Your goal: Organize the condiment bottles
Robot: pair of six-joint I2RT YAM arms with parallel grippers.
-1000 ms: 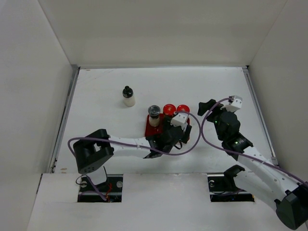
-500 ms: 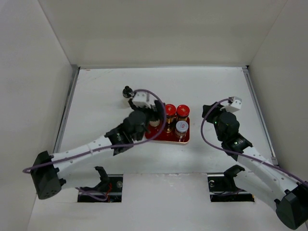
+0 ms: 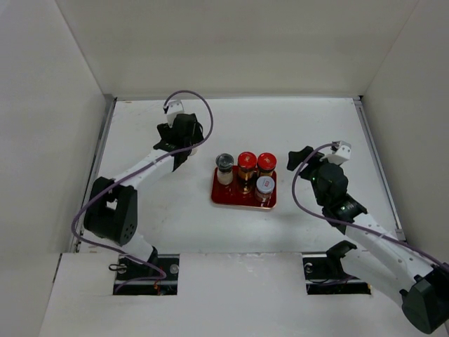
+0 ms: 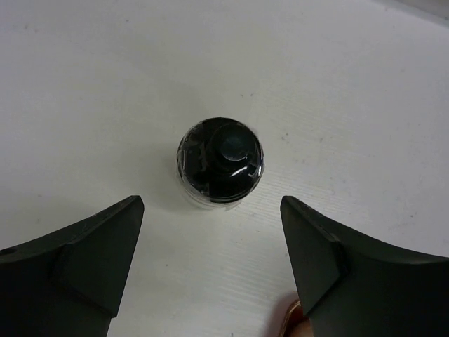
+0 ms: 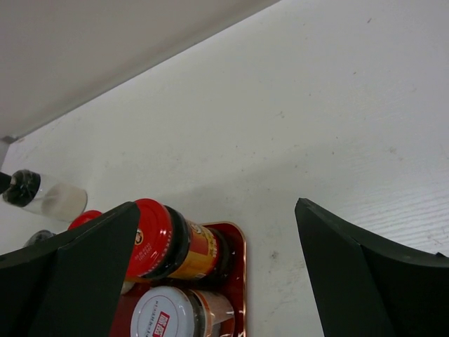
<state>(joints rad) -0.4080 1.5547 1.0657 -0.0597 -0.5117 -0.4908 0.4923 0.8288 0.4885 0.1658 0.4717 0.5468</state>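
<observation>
The bottle's black cap (image 4: 220, 160) is still beyond my fingers, so I will next lower my left gripper and ease it outward until its open fingers are on both sides of the cap, then close.
A black-capped pale bottle (image 4: 221, 161) stands upright on the white table, alone at the back left. My left gripper (image 4: 210, 205) is open and empty right above it, its fingertips either side of and just short of the cap; in the top view the left gripper (image 3: 183, 140) hides the bottle. Two red-capped amber bottles (image 3: 246, 160) (image 3: 266, 161), a grey-capped bottle (image 3: 224, 163) and a white-capped bottle (image 3: 264, 184) stand on the red tray (image 3: 242, 199). My right gripper (image 3: 303, 165) is open and empty just right of the tray, and its wrist view (image 5: 214, 225) shows a red-capped bottle (image 5: 158, 239).
White walls enclose the table on the left, back and right. The right wrist view also shows the white-capped bottle (image 5: 165, 312), the tray rim (image 5: 240, 281) and the black-capped bottle (image 5: 42, 194) far to the left. Both arm bases sit at the near edge.
My left arm has swung from the front of the tray to the back left, over the black-capped bottle. The white-capped bottle stands uncovered on the tray. The right arm barely moved.
</observation>
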